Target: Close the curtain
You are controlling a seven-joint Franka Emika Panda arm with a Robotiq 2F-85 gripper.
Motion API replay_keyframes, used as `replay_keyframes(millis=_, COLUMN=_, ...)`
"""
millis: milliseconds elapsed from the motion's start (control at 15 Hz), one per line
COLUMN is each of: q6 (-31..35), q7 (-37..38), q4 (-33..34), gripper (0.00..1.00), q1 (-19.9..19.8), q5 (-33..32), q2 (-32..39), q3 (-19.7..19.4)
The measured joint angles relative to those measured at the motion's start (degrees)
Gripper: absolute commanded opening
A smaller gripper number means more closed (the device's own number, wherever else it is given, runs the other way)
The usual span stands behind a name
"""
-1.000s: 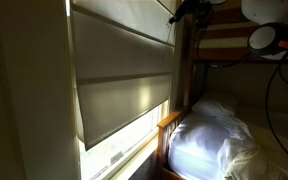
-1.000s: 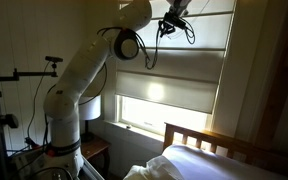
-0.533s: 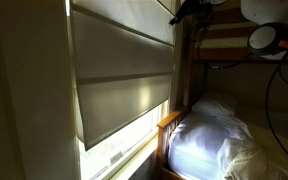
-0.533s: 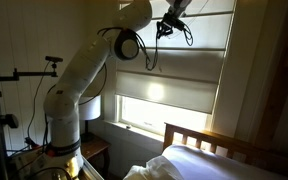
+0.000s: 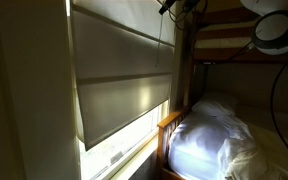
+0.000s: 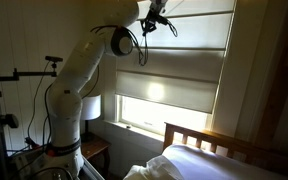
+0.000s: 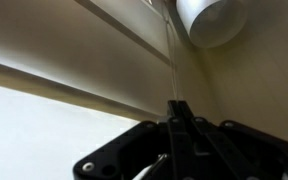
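Note:
Bright glass still shows bare below the blind's bottom edge, so I will next raise my gripper along the blind's top panel (image 6: 196, 8) with the thin pull cord, then release the cord.
The curtain (image 5: 124, 80) is a wide grey fabric blind in flat panels, covering most of the window; a bright strip of glass stays bare below its bottom edge in both exterior views (image 6: 179, 65). My gripper (image 5: 170, 6) is high up at the blind's top corner, also seen near the top (image 6: 154, 10). In the wrist view the jaws (image 7: 179, 108) are shut on a thin pull cord (image 7: 171, 60) that runs straight up past the blind's panels (image 7: 64, 50) beside a white round cap (image 7: 212, 20).
A bed with white bedding (image 5: 214, 135) and a wooden frame (image 5: 170, 122) stands right under the window (image 6: 209, 140). A bunk post (image 5: 184, 60) rises next to the gripper. A lamp (image 6: 91, 108) sits behind the arm's base.
My gripper has moved sideways along the top of the blind, holding the cord. The blind's bottom edge has not visibly shifted.

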Motion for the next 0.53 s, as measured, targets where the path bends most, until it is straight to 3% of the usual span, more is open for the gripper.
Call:
replay_keyframes(millis=267, q6=0.08, q7=-3.62, q4=0.24, gripper=0.01, q1=6.82, q5=-9.31, q2=-3.14, q3=0.39)
replay_keyframes(millis=533, q6=-3.75, q7=-5.68, q4=0.36, gripper=0.01, q1=8.39, q5=-12.25, q2=-4.14, q3=1.45)
